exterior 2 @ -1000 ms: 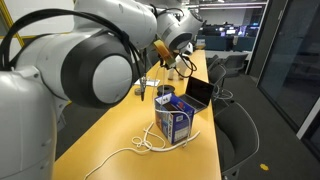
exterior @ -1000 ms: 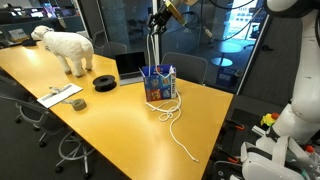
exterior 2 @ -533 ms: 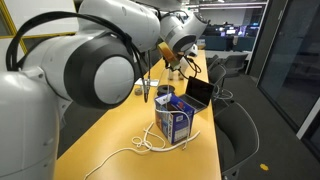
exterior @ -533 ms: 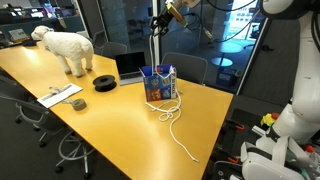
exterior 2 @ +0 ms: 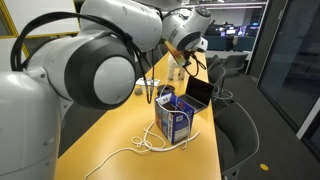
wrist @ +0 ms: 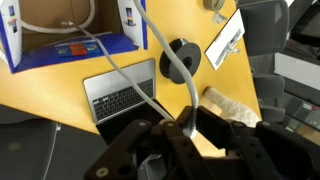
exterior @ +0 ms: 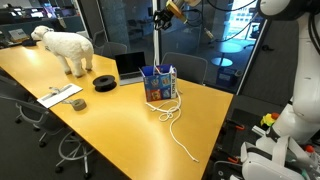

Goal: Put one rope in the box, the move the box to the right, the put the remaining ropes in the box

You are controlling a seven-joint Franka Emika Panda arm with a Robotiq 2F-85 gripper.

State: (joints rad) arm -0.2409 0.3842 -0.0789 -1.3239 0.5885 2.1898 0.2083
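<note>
The rope's loose end already hangs inside the blue box [exterior: 158, 83] [wrist: 70, 35] below my gripper. I next need to lower my gripper to its open top and release the rope.
The blue box [exterior: 158, 83] stands open-topped on the yellow table [exterior: 110, 130], in front of a laptop. My gripper [exterior: 162, 12] is high above it, shut on one white rope [exterior: 160, 45] that hangs straight down into the box. In the wrist view the rope [wrist: 190, 95] runs from my gripper [wrist: 192, 127] down to the box [wrist: 70, 35]. The remaining ropes [exterior: 176, 112] lie coiled on the table against the box, one end trailing toward the table edge. The box [exterior 2: 175, 120] and the loose ropes [exterior 2: 140, 148] also show from the opposite side.
An open laptop [exterior: 130, 66] stands just behind the box. A flat black disc [exterior: 105, 82], a white toy sheep [exterior: 65, 47] and a flat white object [exterior: 62, 95] sit further along the table. Office chairs [exterior: 185, 68] line the table's edges.
My gripper has risen a little, still shut on the rope, drawing it up straighter above the box. The box and the loose ropes have not moved.
</note>
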